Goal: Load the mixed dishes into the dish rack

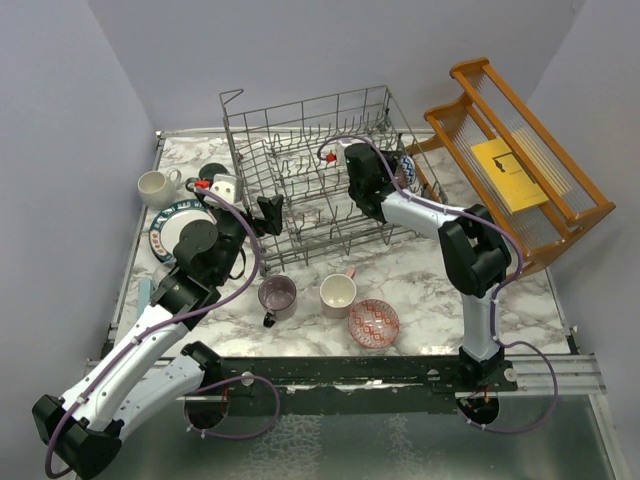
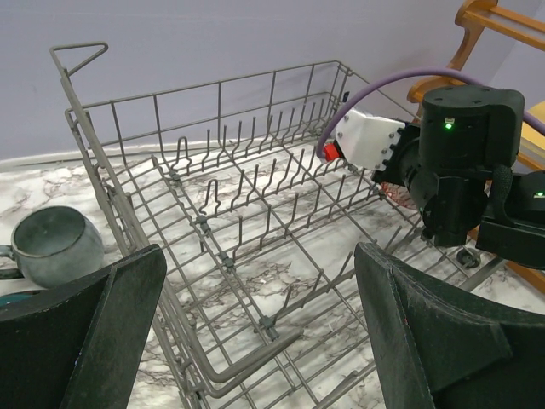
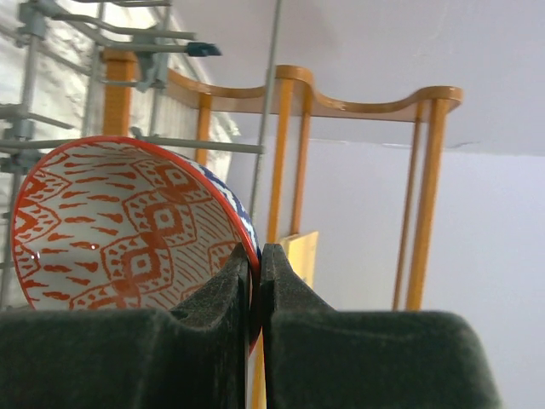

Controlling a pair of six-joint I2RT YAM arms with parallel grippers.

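Note:
The patterned bowl still hangs on edge over the wires, so my right gripper should lower it into the rack end by the wooden rack and let go.
The grey wire dish rack [image 1: 310, 170] stands at the back middle and fills the left wrist view [image 2: 255, 230]. My right gripper [image 3: 255, 256] is shut on the rim of a red-and-white patterned bowl [image 3: 128, 230], held on edge at the rack's right end [image 1: 405, 166]. My left gripper [image 2: 260, 256] is open and empty over the rack's near left side [image 1: 268, 215]. On the table in front lie a purple mug [image 1: 277, 295], a cream mug with a pink handle [image 1: 338, 292] and a second patterned bowl [image 1: 374, 322]. A white mug [image 1: 155, 187], the dark-rimmed plate [image 1: 168, 228] and a grey-green mug [image 2: 55, 247] sit at the left.
An orange-brown wooden slatted rack [image 1: 520, 170] with a yellow card [image 1: 505, 170] on it stands at the back right, close behind the held bowl. Purple cables run along both arms. Grey walls close in the left, back and right.

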